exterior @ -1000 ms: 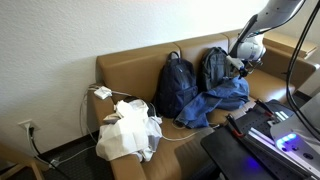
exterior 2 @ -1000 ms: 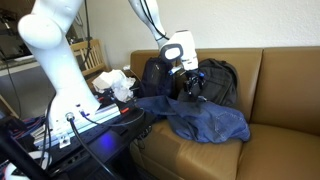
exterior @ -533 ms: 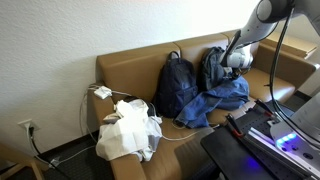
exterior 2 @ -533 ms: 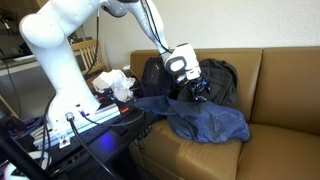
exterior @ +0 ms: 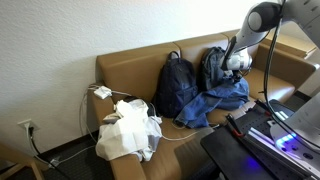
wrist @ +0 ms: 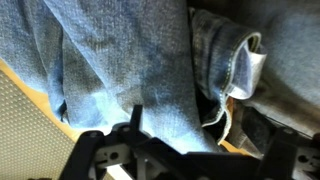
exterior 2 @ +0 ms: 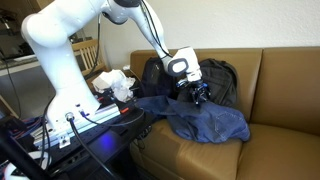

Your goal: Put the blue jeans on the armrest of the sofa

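Observation:
My gripper will next go down a little onto the denim fold at the back edge of the jeans and close on it, because that fold is between its open fingers.
The blue jeans (exterior: 215,102) lie crumpled on the brown sofa seat in front of two backpacks; they also show in an exterior view (exterior 2: 205,118). My gripper (exterior: 240,66) is right above the jeans' back edge, next to the grey backpack (exterior: 213,68), and shows in an exterior view (exterior 2: 200,93). In the wrist view the denim (wrist: 120,60) fills the frame with a folded hem at the right. My gripper (wrist: 205,150) is open, with its fingers down at the cloth. The sofa's end (exterior: 292,62) shows beyond the arm.
A dark blue backpack (exterior: 175,85) leans on the sofa back beside the grey one. White plastic bags (exterior: 127,130) sit at the sofa's other end. A white charger and cable (exterior: 100,92) lie on the armrest there. The robot base and a dark stand (exterior 2: 70,110) are in front.
The arm has swung and my gripper has come down closer to the jeans. The jeans have not moved.

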Available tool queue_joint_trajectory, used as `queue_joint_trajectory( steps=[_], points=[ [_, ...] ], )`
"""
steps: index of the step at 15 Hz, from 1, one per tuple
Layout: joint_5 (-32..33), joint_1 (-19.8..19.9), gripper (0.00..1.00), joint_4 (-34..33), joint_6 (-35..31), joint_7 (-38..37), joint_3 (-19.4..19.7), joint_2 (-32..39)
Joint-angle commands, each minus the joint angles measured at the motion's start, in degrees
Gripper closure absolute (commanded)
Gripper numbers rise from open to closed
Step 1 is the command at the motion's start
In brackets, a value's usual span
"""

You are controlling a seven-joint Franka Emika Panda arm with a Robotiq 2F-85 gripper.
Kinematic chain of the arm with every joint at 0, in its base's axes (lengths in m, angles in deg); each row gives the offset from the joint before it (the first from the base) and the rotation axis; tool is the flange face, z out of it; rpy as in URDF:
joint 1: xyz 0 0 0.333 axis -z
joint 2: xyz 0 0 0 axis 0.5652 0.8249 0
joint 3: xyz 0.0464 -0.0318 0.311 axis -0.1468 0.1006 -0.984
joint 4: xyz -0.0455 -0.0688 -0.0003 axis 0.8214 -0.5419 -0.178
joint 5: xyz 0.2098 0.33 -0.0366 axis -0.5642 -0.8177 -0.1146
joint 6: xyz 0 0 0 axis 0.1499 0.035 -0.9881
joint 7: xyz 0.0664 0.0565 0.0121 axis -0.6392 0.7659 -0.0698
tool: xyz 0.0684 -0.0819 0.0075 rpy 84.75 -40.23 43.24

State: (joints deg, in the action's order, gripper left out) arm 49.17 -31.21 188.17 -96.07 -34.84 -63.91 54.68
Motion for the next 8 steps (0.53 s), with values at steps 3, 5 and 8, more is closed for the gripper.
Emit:
queue_joint_trajectory(
  steps=[3,5,8],
  points=[
    [2.80,-1.46,0.00,-10.90,7.86,-8.82,2.39,10.33],
    [3.43,0.14,0.26,-14.32,8.60,-10.67,0.68,11.99],
    [3.47,1.92,0.39,-17.52,8.70,-12.65,-1.24,13.13]
  ],
)
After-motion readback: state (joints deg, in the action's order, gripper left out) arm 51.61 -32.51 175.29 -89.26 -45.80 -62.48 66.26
